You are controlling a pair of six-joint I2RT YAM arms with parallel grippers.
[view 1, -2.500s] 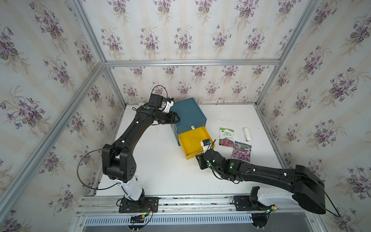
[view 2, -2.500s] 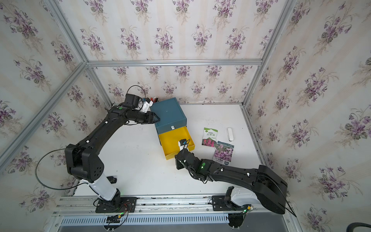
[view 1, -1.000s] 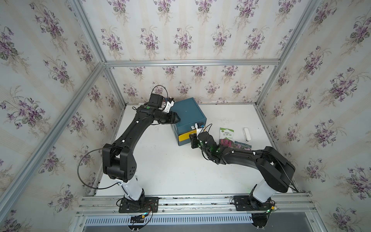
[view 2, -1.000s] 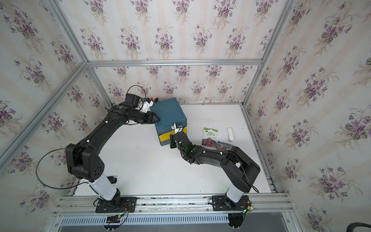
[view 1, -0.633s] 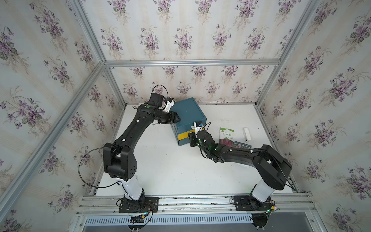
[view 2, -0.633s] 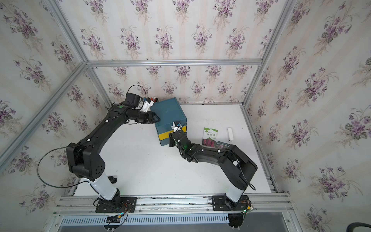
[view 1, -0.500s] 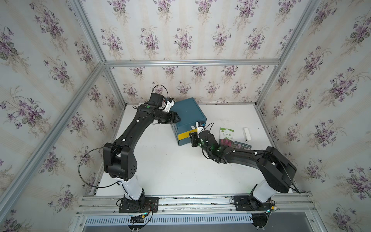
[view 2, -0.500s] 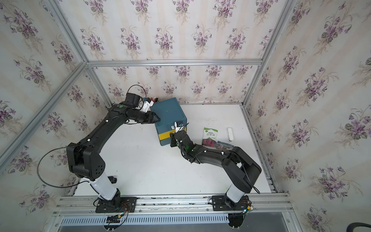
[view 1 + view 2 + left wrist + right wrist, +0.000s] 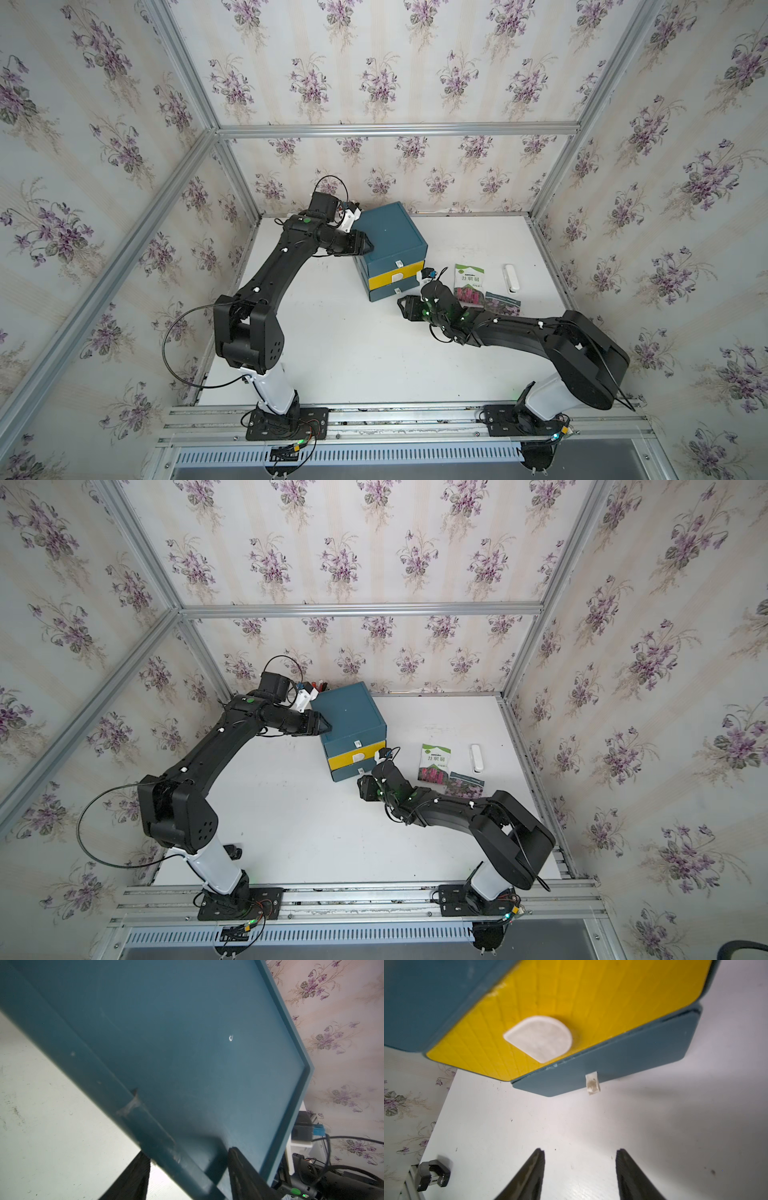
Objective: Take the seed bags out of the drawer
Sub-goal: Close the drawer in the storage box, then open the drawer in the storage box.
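The white tab of the bottom teal drawer (image 9: 397,290) (image 9: 592,1083) sits outward of my fingers, so my right gripper moves open and outward onto it next and closes there.
The teal drawer cabinet (image 9: 388,232) (image 9: 349,717) stands at the back of the table with its yellow drawer (image 9: 395,277) (image 9: 357,756) pushed in. Two seed bags lie on the table to its right: a green-topped one (image 9: 468,282) (image 9: 434,762) and a darker one (image 9: 503,303) (image 9: 465,785). My left gripper (image 9: 368,247) (image 9: 188,1151) is open at the cabinet's left rim (image 9: 166,1032), towards the front. My right gripper (image 9: 404,306) (image 9: 580,1150) hovers open and empty just in front of the yellow drawer front (image 9: 591,1001) and its white handle (image 9: 538,1038).
A small white stick-like object (image 9: 511,277) (image 9: 477,757) lies right of the bags. The bottom teal drawer (image 9: 612,1068) carries a white tab (image 9: 592,1083). A black clamp (image 9: 432,1174) sits at the table's edge. Papered walls enclose three sides.
The yellow drawer, earlier pulled out, is now shut. My right gripper has backed away from its front toward the table's near side and opened wider. The left arm has held still.
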